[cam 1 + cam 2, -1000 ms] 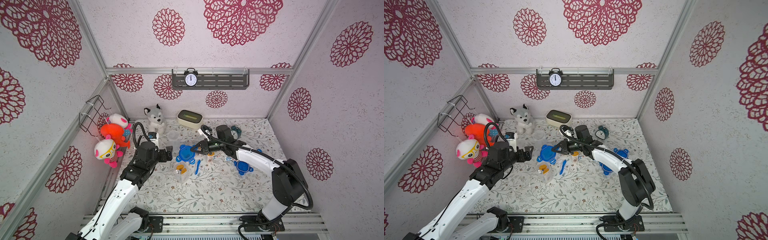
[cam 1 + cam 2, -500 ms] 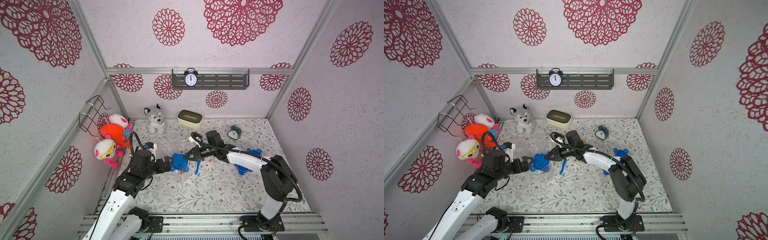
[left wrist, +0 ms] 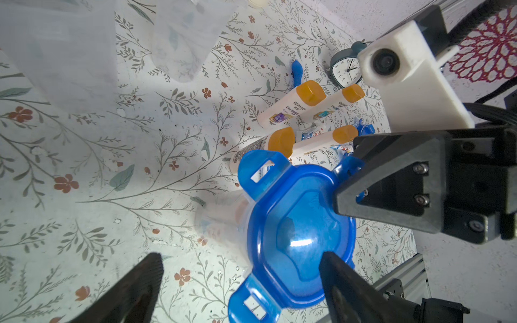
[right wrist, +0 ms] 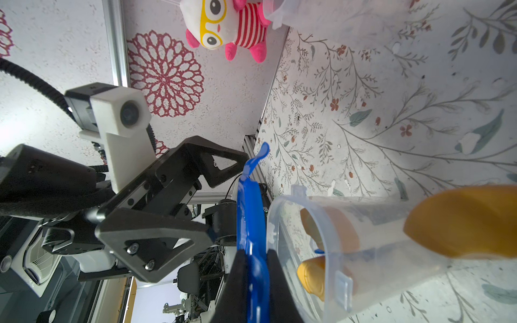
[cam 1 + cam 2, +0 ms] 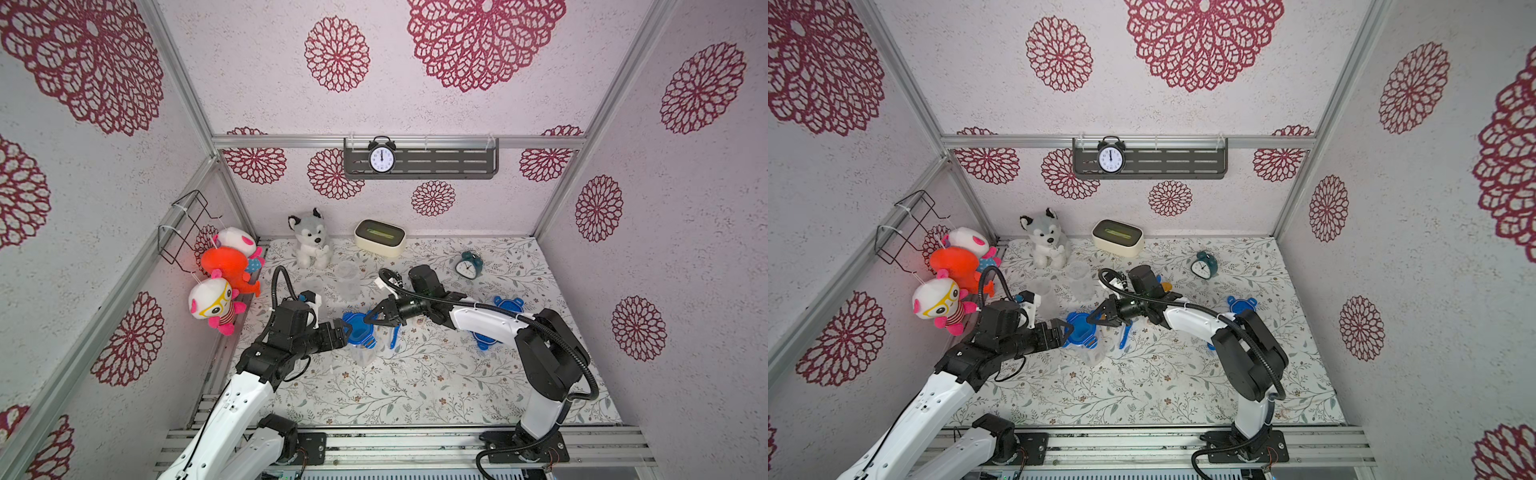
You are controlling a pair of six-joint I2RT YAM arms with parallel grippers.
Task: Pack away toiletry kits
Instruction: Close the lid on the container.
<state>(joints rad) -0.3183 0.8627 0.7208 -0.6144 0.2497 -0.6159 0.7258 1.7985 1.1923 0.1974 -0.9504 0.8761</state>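
Note:
I will lower my right gripper until the lid meets the clear cup's rim (image 4: 326, 232) and then release it, as a gap still separates the lid from the cup's opening.
My right gripper (image 5: 368, 319) (image 4: 254, 268) is shut on the rim of a blue tabbed lid (image 5: 359, 328) (image 4: 251, 218). It holds the lid flat, just off the mouth of a clear plastic cup (image 5: 362, 353) (image 4: 349, 251). Inside that cup are white bottles with yellow-orange caps (image 4: 330, 232). My left gripper (image 5: 347, 330) (image 3: 240, 258) is open and faces the lid (image 3: 299, 237) from the opposite side, with one finger over the lid's edge. More capped bottles (image 3: 291, 106) and a toothpaste tube (image 3: 310, 132) lie on the mat beyond. Both top views show the lid (image 5: 1079, 330) between the two grippers.
Empty clear cups (image 5: 347, 270) stand behind the lid. Two more blue lids (image 5: 509, 303) lie under the right arm, and a blue toothbrush (image 5: 395, 332) lies beside the cup. A husky plush (image 5: 309, 239), a cream tissue box (image 5: 380, 237) and a teal clock (image 5: 469, 264) line the back. Plush toys (image 5: 224, 270) hang on the left wall.
My right gripper has carried the blue lid forward and left, over the cup. My left arm has moved down and to the front, and its open gripper has come up to the lid.

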